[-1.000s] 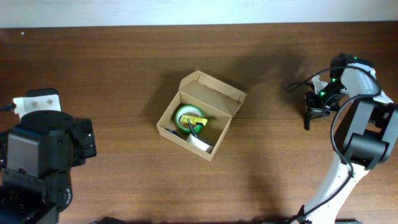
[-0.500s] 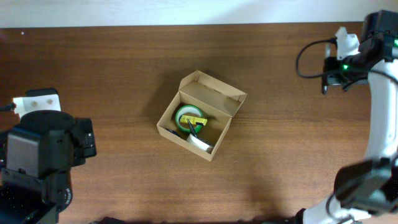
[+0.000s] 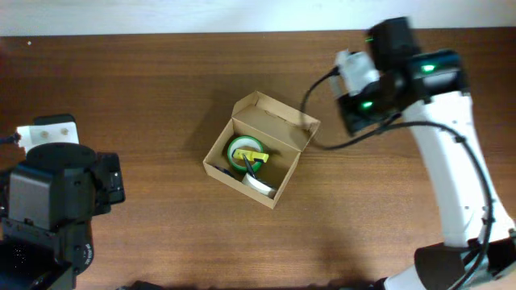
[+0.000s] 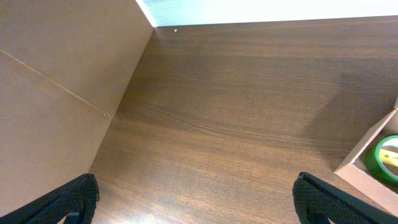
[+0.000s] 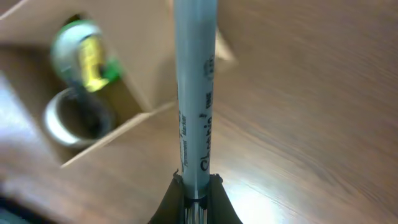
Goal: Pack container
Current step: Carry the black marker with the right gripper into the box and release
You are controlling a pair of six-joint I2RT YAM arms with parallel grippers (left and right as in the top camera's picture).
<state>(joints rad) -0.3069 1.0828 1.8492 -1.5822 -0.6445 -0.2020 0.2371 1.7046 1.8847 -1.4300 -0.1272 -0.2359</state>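
The bare bottom of the container shows beside the tape rolls by the lid side, so the robot's right gripper next needs to carry the grey-blue marker [image 5: 196, 93] back and down into the container [image 3: 276, 122].
The container [image 3: 276, 122] is a tan cardboard box with its flap lid open, standing at the table's middle. Inside lie a green tape roll [image 3: 240, 153], a yellow item [image 3: 255, 156] and a clear tape roll [image 3: 260, 184]. My right gripper [image 5: 196, 183] is shut on a grey-blue marker [image 5: 196, 93], which hangs over the table just right of the container [image 5: 146, 56]. From overhead, the right wrist [image 3: 375, 80] hides those fingers. My left gripper [image 4: 199, 202] stands open over bare wood at the left, with the container's corner [image 4: 370, 158] to its right.
A large tan panel [image 4: 56, 93] fills the left of the left wrist view. A white wrist camera sits at the table's left edge, mounted on the black left arm [image 3: 56, 201]. The table's far edge [image 3: 258, 32] meets a pale surface.
The right arm has swung from the table's far right edge leftward, bringing the marker close to the container. The left arm and the container have not moved.
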